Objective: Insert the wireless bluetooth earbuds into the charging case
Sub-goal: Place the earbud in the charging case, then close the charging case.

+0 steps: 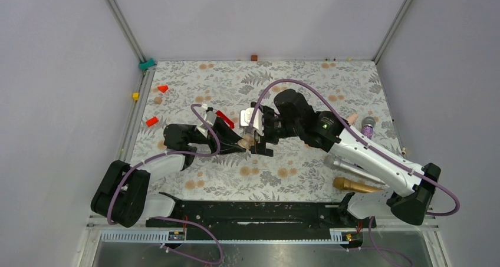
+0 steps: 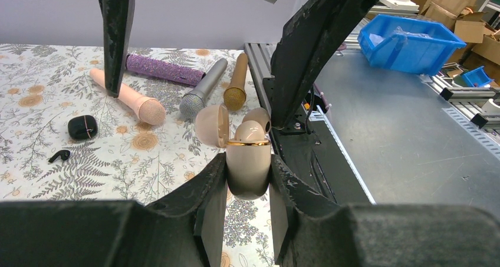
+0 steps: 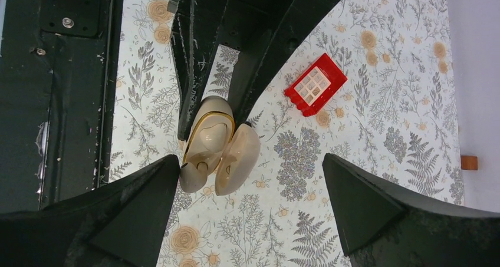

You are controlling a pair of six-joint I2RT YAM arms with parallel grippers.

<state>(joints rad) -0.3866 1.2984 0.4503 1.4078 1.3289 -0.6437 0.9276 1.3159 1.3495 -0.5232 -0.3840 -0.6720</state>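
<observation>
My left gripper carries the beige charging case [image 2: 248,167] outward next, lowers it onto the tabletop near the black earbud, then releases it, since it hangs above the table.
My left gripper [image 2: 247,168] is shut on a beige charging case [image 2: 248,167] and holds it upright above the table, with its lid [image 2: 211,125] hinged open. Beige earbuds [image 2: 255,127] show in the case mouth. My right gripper [image 3: 250,161] is open wide above the case [image 3: 209,140]. Its left fingertip [image 3: 168,170] touches a beige earbud [image 3: 191,177] at the case rim. A small closed glossy black case [image 2: 82,127] and one black earbud [image 2: 59,155] lie on the table at the left of the left wrist view. Both grippers meet at the table's middle [image 1: 252,143].
Pink [image 2: 127,96], purple glitter [image 2: 165,69], silver [image 2: 203,90] and gold [image 2: 236,84] microphones lie near the table's right edge. A red box [image 3: 315,84] lies beside the grippers. Small red blocks [image 1: 152,121] sit at the left. A blue bin [image 2: 413,43] stands off the table.
</observation>
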